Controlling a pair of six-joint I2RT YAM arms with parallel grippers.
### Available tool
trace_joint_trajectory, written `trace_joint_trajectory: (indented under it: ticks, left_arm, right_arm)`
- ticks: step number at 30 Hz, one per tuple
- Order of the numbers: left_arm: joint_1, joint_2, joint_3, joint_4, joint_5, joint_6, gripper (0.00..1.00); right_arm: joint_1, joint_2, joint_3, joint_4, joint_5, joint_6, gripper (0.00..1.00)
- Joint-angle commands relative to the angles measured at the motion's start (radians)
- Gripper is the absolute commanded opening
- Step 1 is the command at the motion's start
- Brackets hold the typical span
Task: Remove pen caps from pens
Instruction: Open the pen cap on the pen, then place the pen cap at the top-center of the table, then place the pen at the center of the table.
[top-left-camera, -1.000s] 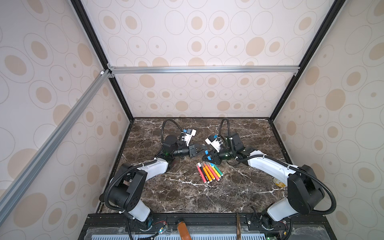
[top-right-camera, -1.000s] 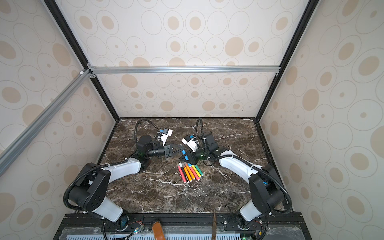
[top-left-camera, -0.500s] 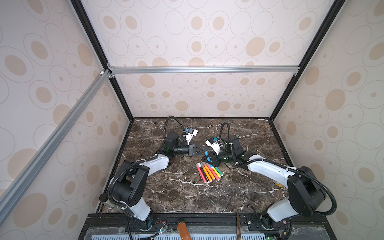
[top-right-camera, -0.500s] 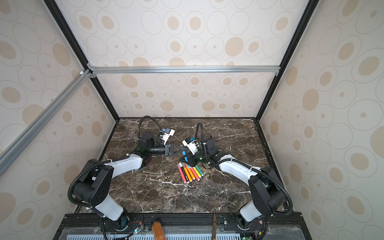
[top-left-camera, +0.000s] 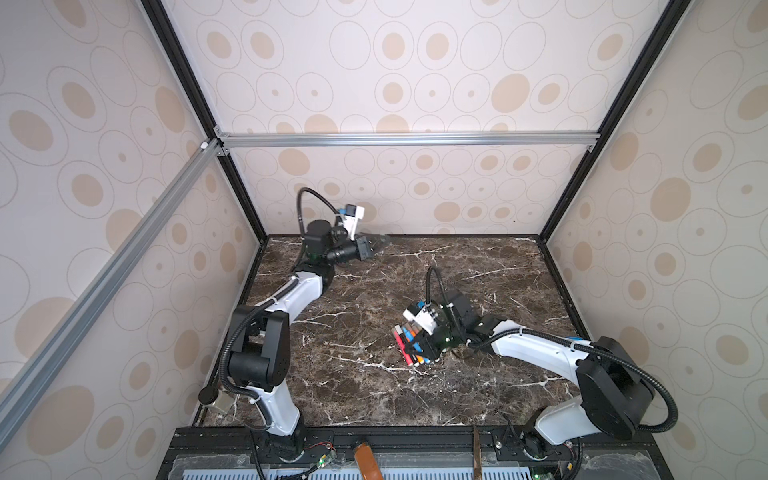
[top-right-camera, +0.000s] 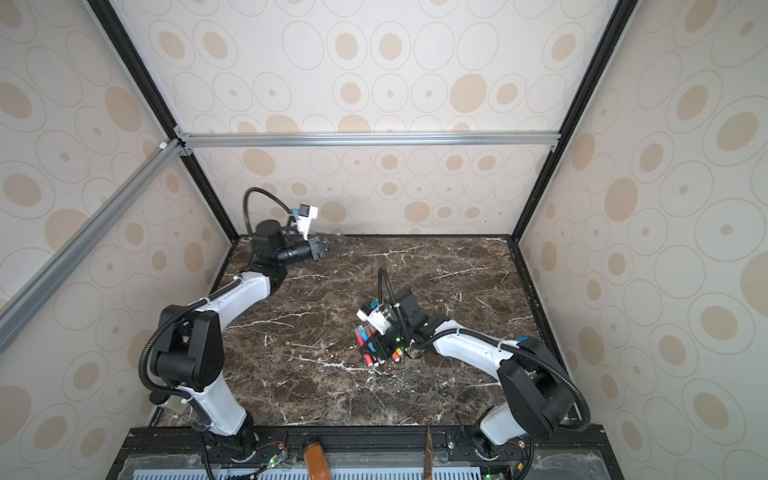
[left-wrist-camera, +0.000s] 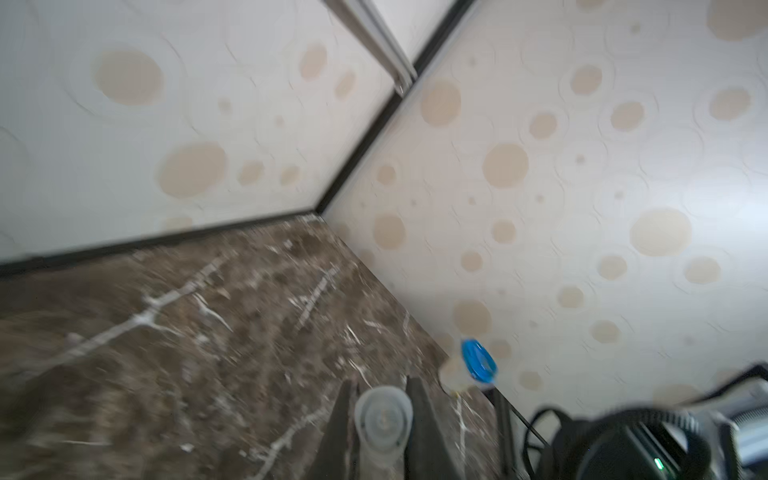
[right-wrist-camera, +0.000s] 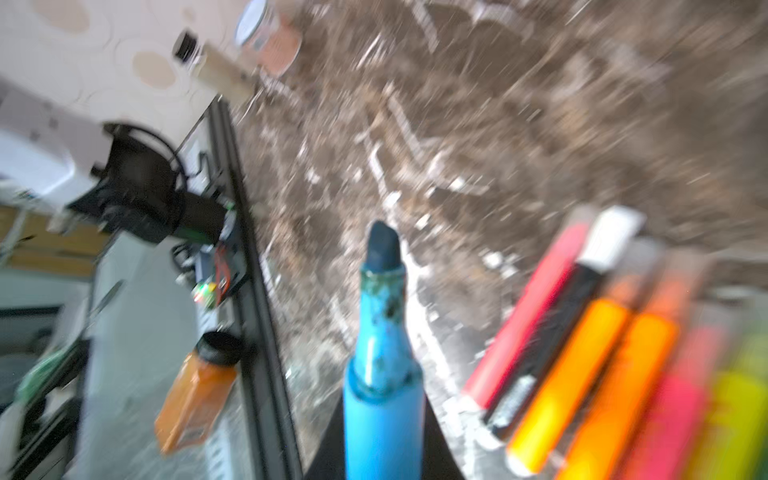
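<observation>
My right gripper will next move toward the side of the blue-lidded jar, lower the body of the pen onto the marble beside the row of capped pens, and let go of it, since the blue pen's tip is bare.
My left gripper (left-wrist-camera: 382, 388) is shut on a greyish translucent pen cap (left-wrist-camera: 384, 419). In both top views it hangs near the back left corner (top-left-camera: 376, 245) (top-right-camera: 332, 242). My right gripper (right-wrist-camera: 384, 440) is shut on the barrel of a blue pen (right-wrist-camera: 380, 361), whose dark felt tip is bare. That gripper (top-left-camera: 419, 349) (top-right-camera: 374, 349) hovers just over the row of capped pens (top-left-camera: 405, 347) (top-right-camera: 370, 357) lying mid-table. In the right wrist view the row shows a red pen (right-wrist-camera: 536, 307), a black pen (right-wrist-camera: 548, 336), two orange ones (right-wrist-camera: 577, 365) and more, blurred.
An orange bottle (right-wrist-camera: 195, 390) (top-left-camera: 365, 461) lies on the front rail. A blue-lidded jar (left-wrist-camera: 478, 361) stands by the right wall. A white-lidded jar (right-wrist-camera: 270, 37) stands at the table's left edge. The enclosure walls close in the dark marble table (top-left-camera: 374, 395).
The two grippers were close together mid-table and have drawn apart. The left moved to the back left with the cap. The right moved forward over the pen row with the blue pen.
</observation>
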Motion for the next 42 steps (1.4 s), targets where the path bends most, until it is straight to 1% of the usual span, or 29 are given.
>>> trace_joint_trajectory:
  ticks: [1, 4, 7, 10, 12, 14, 15, 18, 20, 22, 24, 26, 29, 34, 36, 39, 42]
  left_arm:
    - [-0.009, -0.038, 0.031, 0.055, -0.074, -0.011, 0.0]
    - [-0.008, -0.062, 0.027, -0.008, -0.094, 0.041, 0.0]
    - [0.001, -0.079, 0.013, -0.103, -0.145, 0.104, 0.0]
    - [0.013, -0.079, 0.007, -0.217, -0.209, 0.154, 0.0]
    - [0.02, -0.057, 0.033, -0.367, -0.284, 0.195, 0.0]
    - [0.03, -0.001, 0.087, -0.527, -0.345, 0.239, 0.0]
    - [0.036, 0.025, 0.098, -0.562, -0.36, 0.239, 0.0]
    - [0.048, 0.114, 0.141, -0.662, -0.412, 0.253, 0.0]
    - [0.048, 0.186, 0.199, -0.761, -0.468, 0.282, 0.0]
    - [0.048, 0.239, 0.241, -0.825, -0.523, 0.301, 0.0]
    - [0.048, 0.279, 0.27, -0.872, -0.583, 0.316, 0.0]
    - [0.047, 0.308, 0.281, -0.9, -0.625, 0.326, 0.0]
    - [0.046, 0.343, 0.294, -0.92, -0.644, 0.329, 0.0]
    - [0.045, 0.375, 0.316, -0.951, -0.657, 0.341, 0.0]
    - [0.045, 0.376, 0.316, -0.96, -0.656, 0.347, 0.02]
    - [0.044, 0.362, 0.289, -0.957, -0.646, 0.35, 0.07]
    - [0.045, 0.33, 0.219, -0.935, -0.617, 0.35, 0.1]
  right_arm:
    - [-0.013, -0.012, -0.016, 0.032, -0.139, 0.028, 0.0]
    - [-0.014, -0.013, 0.005, 0.016, -0.095, 0.022, 0.0]
    - [-0.037, -0.026, 0.016, 0.025, -0.087, 0.031, 0.0]
    - [-0.06, -0.038, 0.06, -0.052, -0.019, 0.002, 0.0]
    - [-0.088, -0.05, 0.076, -0.097, 0.08, 0.007, 0.0]
    - [-0.144, -0.049, 0.103, -0.149, 0.187, 0.008, 0.0]
    - [-0.16, -0.046, 0.118, -0.179, 0.235, -0.006, 0.0]
    - [-0.187, -0.004, 0.185, -0.283, 0.427, -0.04, 0.0]
    - [-0.197, 0.045, 0.25, -0.369, 0.556, -0.061, 0.0]
    - [-0.205, 0.085, 0.287, -0.409, 0.666, -0.068, 0.0]
    - [-0.227, 0.124, 0.317, -0.442, 0.714, -0.071, 0.0]
    - [-0.237, 0.177, 0.346, -0.48, 0.805, -0.075, 0.0]
    - [-0.253, 0.245, 0.372, -0.501, 0.865, -0.083, 0.0]
    - [-0.283, 0.289, 0.378, -0.475, 0.844, -0.087, 0.0]
    - [-0.287, 0.299, 0.383, -0.473, 0.84, -0.088, 0.0]
    - [-0.289, 0.318, 0.392, -0.471, 0.852, -0.095, 0.0]
    - [-0.291, 0.341, 0.402, -0.471, 0.858, -0.109, 0.0]
